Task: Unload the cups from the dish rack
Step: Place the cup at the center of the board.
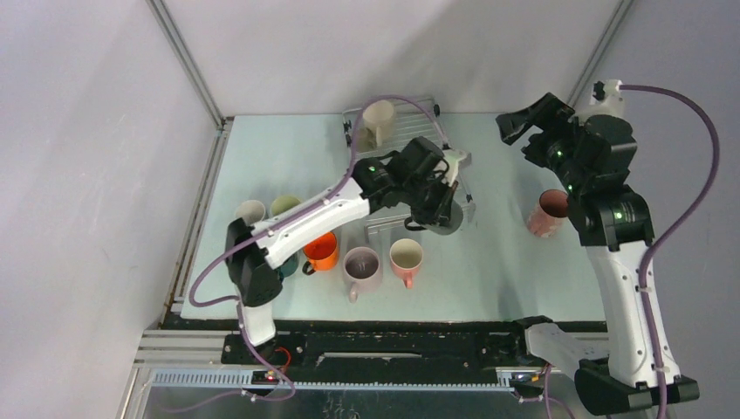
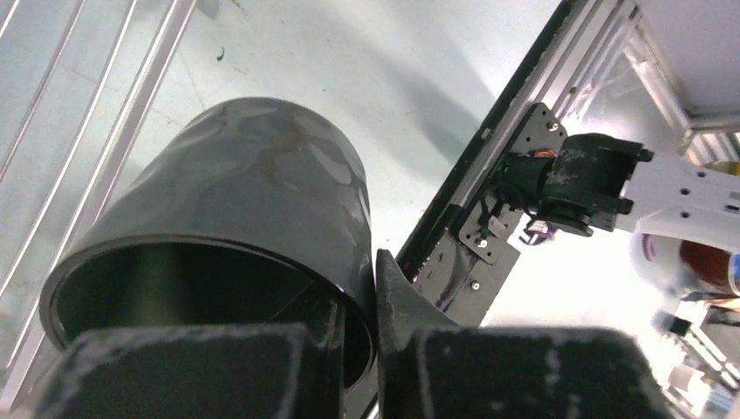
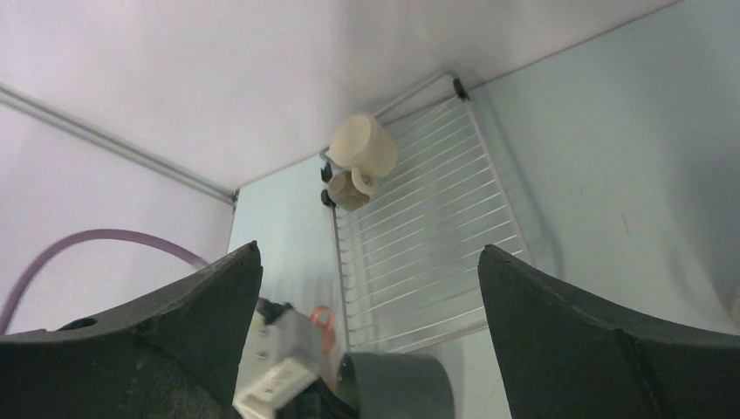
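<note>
My left gripper is holding the grey mug and should move back and down to release it beside the pink mug in front of the rack, because the tabletop there is bare.
My left gripper (image 1: 439, 202) is shut on the rim of a grey mug (image 1: 443, 220), one finger inside and one outside, and holds it tilted over the near right corner of the dish rack (image 1: 384, 229). The left wrist view shows this mug (image 2: 244, 201) filling the left side of the frame, with the gripper (image 2: 371, 292) pinching its wall. A cream mug (image 1: 380, 118) and a taupe mug (image 1: 354, 137) stand at the rack's far left corner. My right gripper (image 1: 522, 124) is open and empty, raised at the right of the rack. In the right wrist view the gripper (image 3: 366, 262) frames the rack (image 3: 428, 236).
Cups stand on the table in front of the rack: white (image 1: 250, 211), pale green (image 1: 284, 205), orange (image 1: 321, 251), dark teal (image 1: 288, 267), mauve (image 1: 361, 264), pink (image 1: 407, 257). Another pink mug (image 1: 548, 212) stands beside the right arm. Side walls enclose the table.
</note>
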{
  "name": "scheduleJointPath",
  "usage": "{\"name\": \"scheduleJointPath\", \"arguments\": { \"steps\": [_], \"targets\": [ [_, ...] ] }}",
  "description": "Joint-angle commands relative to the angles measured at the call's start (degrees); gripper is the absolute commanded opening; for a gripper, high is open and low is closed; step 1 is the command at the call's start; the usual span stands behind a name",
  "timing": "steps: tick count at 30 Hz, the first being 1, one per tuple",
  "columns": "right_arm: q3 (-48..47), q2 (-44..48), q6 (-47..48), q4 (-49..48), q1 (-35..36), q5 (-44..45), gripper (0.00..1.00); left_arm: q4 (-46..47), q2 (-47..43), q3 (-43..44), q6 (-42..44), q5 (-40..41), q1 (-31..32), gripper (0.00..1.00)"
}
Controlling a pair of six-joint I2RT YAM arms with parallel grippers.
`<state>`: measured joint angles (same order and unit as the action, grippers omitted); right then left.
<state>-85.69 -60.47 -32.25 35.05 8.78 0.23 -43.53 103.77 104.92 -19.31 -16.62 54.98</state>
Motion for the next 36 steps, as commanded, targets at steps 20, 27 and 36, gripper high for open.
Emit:
{"name": "scheduleJointPath", "arguments": {
  "steps": [20, 27, 36],
  "targets": [
    [-4.0, 6.5, 1.32, 2.6, -0.51, 6.84, 1.0, -16.16, 22.93, 23.44, 17.34, 9.48, 12.22, 0.0],
    [-2.99, 6.25, 1.14, 1.94, -0.51, 6.31, 1.0, -17.28, 23.41, 20.98, 23.41, 10.6, 12.52, 0.0],
    [-1.28, 5.77, 1.08, 1.26, -0.51, 5.74, 1.0, -17.3, 23.2, 15.63, 28.92, 14.11, 12.52, 0.0]
  ]
}}
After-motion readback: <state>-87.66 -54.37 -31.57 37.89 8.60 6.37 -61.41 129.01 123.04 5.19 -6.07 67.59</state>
